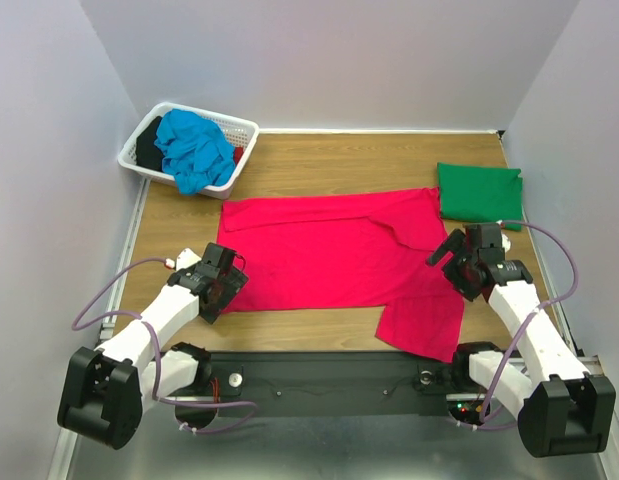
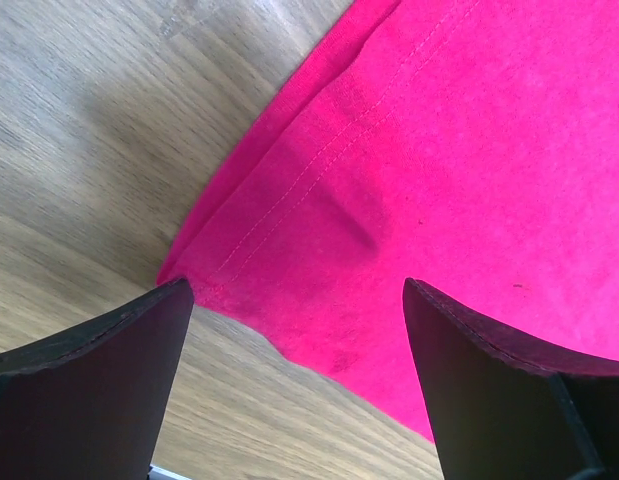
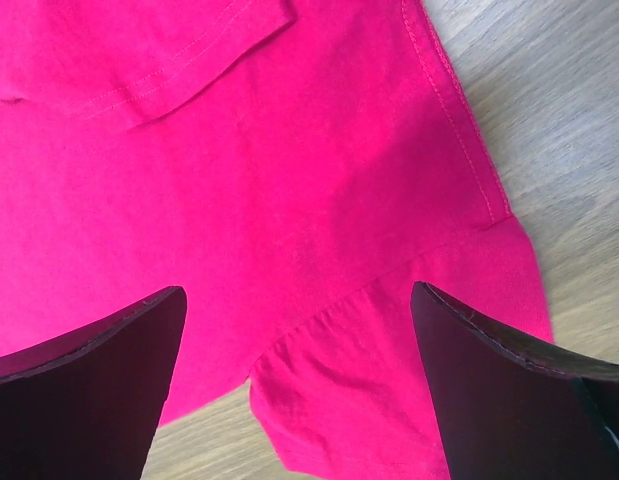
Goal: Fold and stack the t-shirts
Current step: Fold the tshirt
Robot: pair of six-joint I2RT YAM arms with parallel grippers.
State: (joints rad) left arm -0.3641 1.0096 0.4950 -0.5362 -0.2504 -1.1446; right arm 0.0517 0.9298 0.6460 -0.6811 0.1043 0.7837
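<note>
My left gripper should next go down onto the cloth edge [image 1: 231, 304] [image 2: 277, 328] beside the hem and close, because the shirt's hemmed near corner is already between the open fingers.
The crimson-pink t-shirt [image 1: 329, 255] lies spread flat across the middle of the wooden table, with one sleeve [image 1: 424, 320] reaching to the front edge. My left gripper [image 1: 224, 282] is open just above its front left corner; in the left wrist view the gripper [image 2: 294, 285] straddles the hemmed corner [image 2: 289, 250]. My right gripper [image 1: 457, 262] is open above the shirt's right side; in the right wrist view the gripper [image 3: 297, 290] is over the sleeve seam [image 3: 389, 370]. A folded green t-shirt [image 1: 479, 190] lies at the back right. A turquoise-blue t-shirt [image 1: 194, 148] is bunched in the basket.
The white lattice basket [image 1: 245, 127] stands at the back left, with dark and red cloth beside the blue shirt. Grey walls close in the table on three sides. A black rail [image 1: 329, 375] runs along the front edge between the arm bases.
</note>
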